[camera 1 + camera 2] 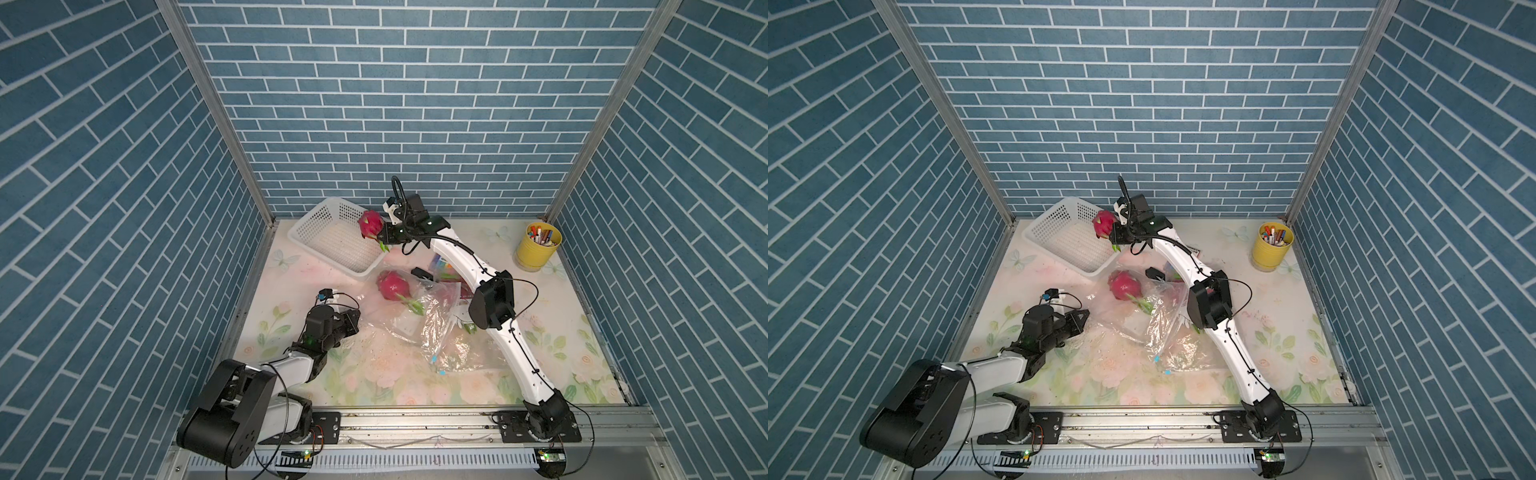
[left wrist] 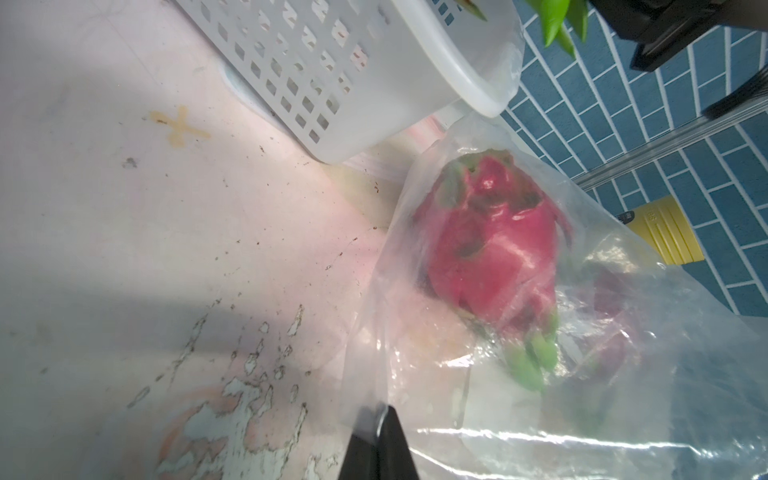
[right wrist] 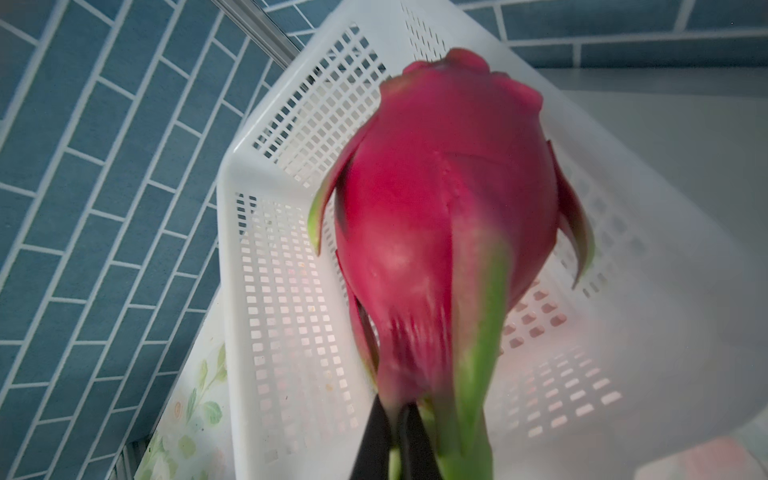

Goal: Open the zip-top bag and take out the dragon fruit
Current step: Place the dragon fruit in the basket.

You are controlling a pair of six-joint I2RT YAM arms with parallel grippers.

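The dragon fruit's leafy green end goes down toward the basket's bottom in my right gripper next and gets released, since the pink dragon fruit (image 1: pixel 371 223) still hangs above the open white basket.
A pink dragon fruit (image 1: pixel 371 223) (image 3: pixel 436 208) hangs just above the white basket (image 1: pixel 320 220), over its near right side. My right gripper (image 3: pixel 397 409) (image 1: pixel 381 242) is shut on the fruit's leafy green end. The clear zip-top bag (image 1: pixel 436 328) (image 2: pixel 623 395) lies crumpled mid-table. A second dragon fruit (image 1: pixel 392 286) (image 2: pixel 490 249) lies in it, seen through the film. At the bag's left edge, my left gripper (image 2: pixel 380 411) (image 1: pixel 357 322) is shut on a flap of the plastic. In both top views the right arm crosses over the bag's right part.
A yellow can of markers (image 1: pixel 538 245) stands at the back right. A colourful packet (image 1: pixel 444 268) and a small black object (image 1: pixel 422 273) lie behind the bag, partly under the right arm. Blue brick walls close in three sides.
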